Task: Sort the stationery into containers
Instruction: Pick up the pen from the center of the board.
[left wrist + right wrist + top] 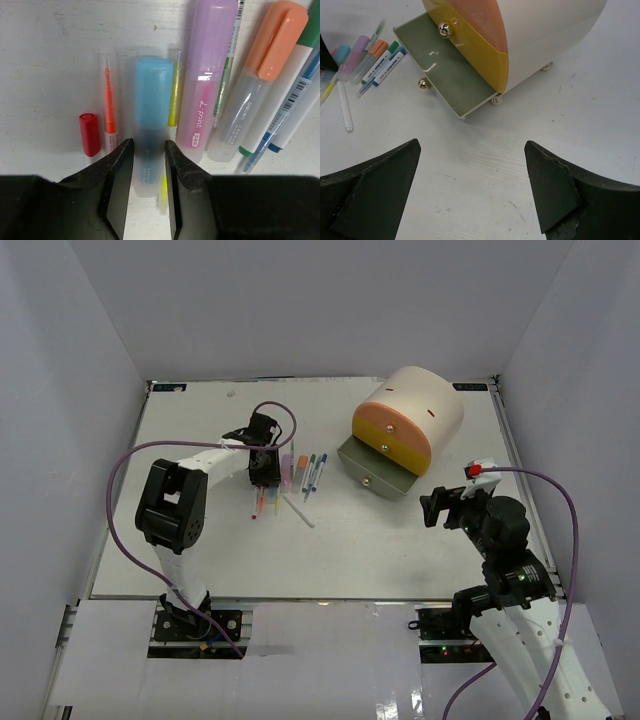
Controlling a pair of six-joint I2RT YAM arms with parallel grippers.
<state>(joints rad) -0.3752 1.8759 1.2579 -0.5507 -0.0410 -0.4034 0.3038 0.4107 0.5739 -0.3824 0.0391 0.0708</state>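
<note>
Next, the left gripper rises, crosses toward the right in the top view to above the open, empty grey drawer [376,465] and releases the blue-capped highlighter.
My left gripper [265,468] is down on the row of stationery [295,475] in the middle of the table. In the left wrist view its jaws [149,150] grip the frosted body of a blue-capped highlighter [152,100] that lies on the table. Beside it lie a red-capped pen [90,134], an orange pen [109,102], a thin yellow pen [173,95], a purple-pink highlighter [207,75] and an orange-capped marker [265,75]. The cream organiser [425,400] stands at the back right, with its grey drawer [375,468] pulled out and empty [455,75]. My right gripper [440,508] is open and empty above bare table [472,145].
The yellow drawer [482,60] and the orange-pink drawer [480,15] above the grey one are shut. A white pen [298,510] lies apart, in front of the row. Green-capped and blue pens [315,472] lie at the right end of the row. White walls enclose the table.
</note>
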